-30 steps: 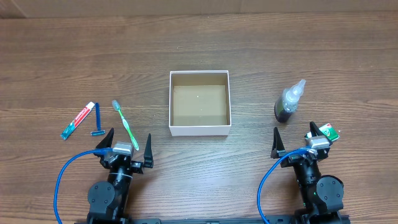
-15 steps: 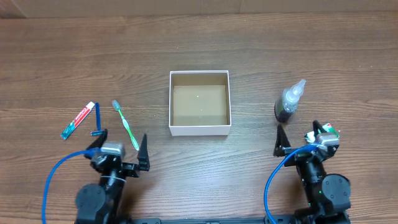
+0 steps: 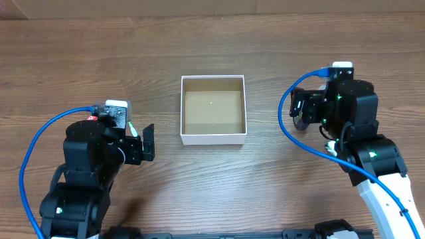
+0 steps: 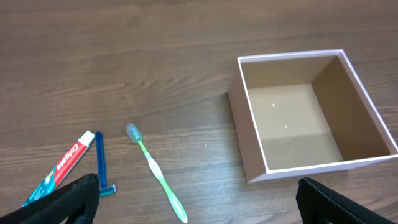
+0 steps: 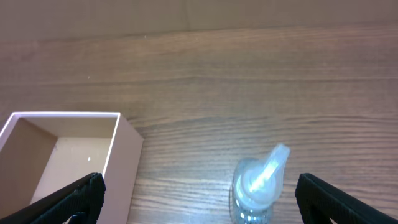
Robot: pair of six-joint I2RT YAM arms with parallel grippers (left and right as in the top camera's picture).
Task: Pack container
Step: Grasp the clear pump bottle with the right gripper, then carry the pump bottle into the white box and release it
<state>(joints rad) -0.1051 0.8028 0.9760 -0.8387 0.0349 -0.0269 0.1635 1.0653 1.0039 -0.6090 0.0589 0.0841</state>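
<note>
My right gripper is open above the upright bottle, a finger on each side, so it should next lower around the clear bottle's body [image 5: 250, 213] beneath the nozzle cap.
The container [image 3: 213, 139], a square white-walled box with a brown floor, sits empty mid-table; it also shows in the left wrist view [image 4: 245, 146] and the right wrist view [image 5: 124, 168]. My left gripper [image 3: 136, 141] [image 4: 199, 211] is open and empty, above a green toothbrush [image 4: 155, 177], a blue razor [image 4: 99, 165] and a toothpaste tube [image 4: 62, 174] left of the box. My right gripper [image 3: 319, 109] [image 5: 199, 214] is open and empty, above a clear bottle [image 5: 258, 186] with a nozzle cap right of the box. In the overhead view the arms hide these items.
Blue cables loop from both arms. The wooden table's far edge meets a cardboard wall [image 5: 186, 15] behind the box.
Both arms have risen from the front edge and reached forward: the left now hangs over the toothbrush, razor and toothpaste, the right over the bottle. The objects have not moved.
</note>
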